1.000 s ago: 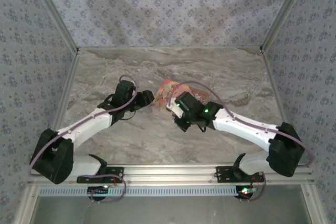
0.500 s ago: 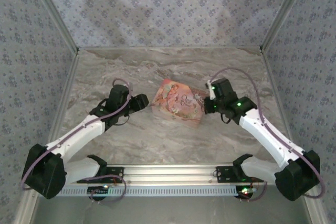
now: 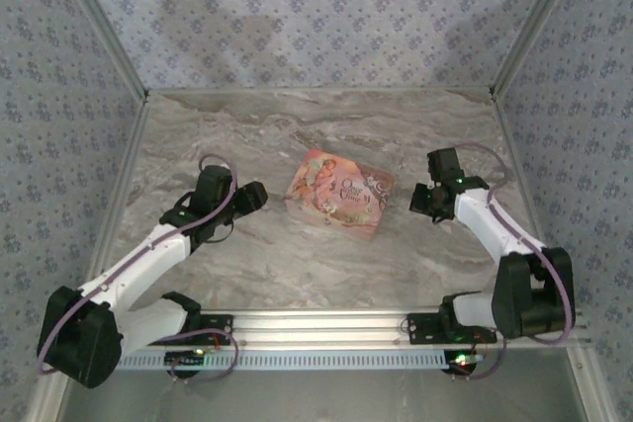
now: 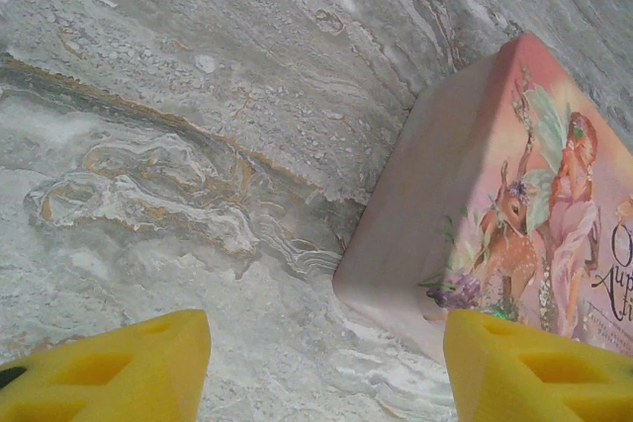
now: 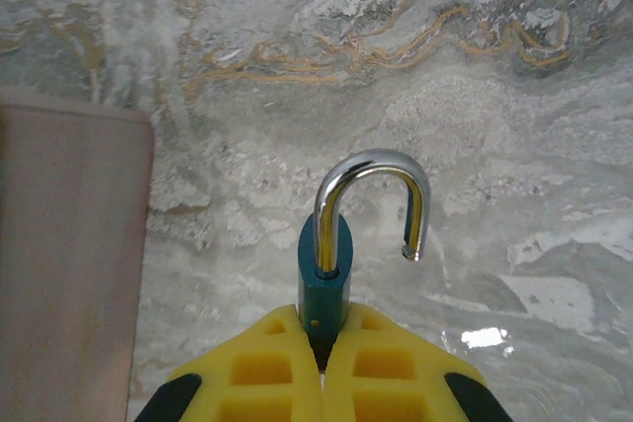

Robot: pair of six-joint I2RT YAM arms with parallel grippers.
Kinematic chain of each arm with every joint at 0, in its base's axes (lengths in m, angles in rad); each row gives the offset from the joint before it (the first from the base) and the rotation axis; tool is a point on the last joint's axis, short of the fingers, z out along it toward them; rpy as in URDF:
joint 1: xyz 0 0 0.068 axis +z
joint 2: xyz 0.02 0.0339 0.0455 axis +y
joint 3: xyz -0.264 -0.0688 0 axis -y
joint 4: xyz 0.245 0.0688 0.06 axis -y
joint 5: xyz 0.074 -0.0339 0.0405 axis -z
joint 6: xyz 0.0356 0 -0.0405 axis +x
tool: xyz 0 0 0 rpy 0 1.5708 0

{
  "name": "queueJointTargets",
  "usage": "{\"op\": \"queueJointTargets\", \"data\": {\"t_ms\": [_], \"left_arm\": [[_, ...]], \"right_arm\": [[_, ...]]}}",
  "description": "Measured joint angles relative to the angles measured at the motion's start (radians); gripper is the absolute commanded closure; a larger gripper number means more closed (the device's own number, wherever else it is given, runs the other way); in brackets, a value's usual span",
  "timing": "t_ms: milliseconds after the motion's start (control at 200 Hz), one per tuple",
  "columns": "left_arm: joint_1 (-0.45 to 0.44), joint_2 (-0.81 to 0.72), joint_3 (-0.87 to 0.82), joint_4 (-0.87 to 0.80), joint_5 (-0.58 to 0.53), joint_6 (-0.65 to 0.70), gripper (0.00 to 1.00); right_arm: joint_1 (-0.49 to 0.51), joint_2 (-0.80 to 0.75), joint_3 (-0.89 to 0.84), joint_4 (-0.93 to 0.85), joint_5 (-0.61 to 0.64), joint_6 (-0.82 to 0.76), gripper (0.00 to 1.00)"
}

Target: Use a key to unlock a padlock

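The silver shackle of the teal padlock (image 5: 323, 264) is already swung open, so my right gripper needs to lower the padlock toward the marble beside the box next and let go of it there.
My right gripper (image 5: 321, 338) is shut on a teal padlock (image 5: 323, 264), its yellow fingers (image 5: 267, 363) pinching the body. The padlock's silver shackle (image 5: 371, 205) is swung open, with its free end hanging clear of the body. In the top view that gripper (image 3: 423, 198) sits right of the box. My left gripper (image 4: 326, 368) stands open above bare marble, with nothing between its yellow fingers (image 4: 109, 368). In the top view the left gripper (image 3: 255, 193) sits left of the box. No key is visible.
A pink illustrated box (image 3: 339, 193) lies flat mid-table between the two arms; its corner (image 4: 475, 214) reaches in front of the left gripper, and its edge (image 5: 69, 264) shows left of the padlock. Patterned walls (image 3: 316, 17) enclose the marble table (image 3: 316, 130).
Both arms have pulled apart from over the box, the right one swinging far right and the left one drawing back left. The box now lies in full view.
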Motion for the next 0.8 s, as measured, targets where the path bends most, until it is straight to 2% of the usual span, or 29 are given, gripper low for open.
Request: {"op": "queueJointTargets", "data": {"t_ms": [190,275,400,620,799], "left_arm": [[0.001,-0.005,-0.016,-0.002,0.0,0.0,0.36],[0.004,-0.008,-0.017,-0.003,0.0,0.0,0.36],[0.011,-0.017,-0.017,-0.003,0.0,-0.001,0.36],[0.023,-0.035,-0.019,-0.004,0.001,-0.002,0.36],[0.026,-0.061,-0.024,-0.023,0.0,-0.004,0.36]], "right_arm": [[-0.016,0.115,0.0,0.056,-0.013,0.01,1.0],[-0.016,0.133,0.0,0.085,-0.015,0.011,0.96],[-0.018,0.15,0.002,0.11,-0.014,0.019,0.82],[-0.019,0.178,0.003,0.105,-0.016,0.025,0.81],[-0.022,0.178,0.027,0.087,-0.022,0.024,0.58]]}}
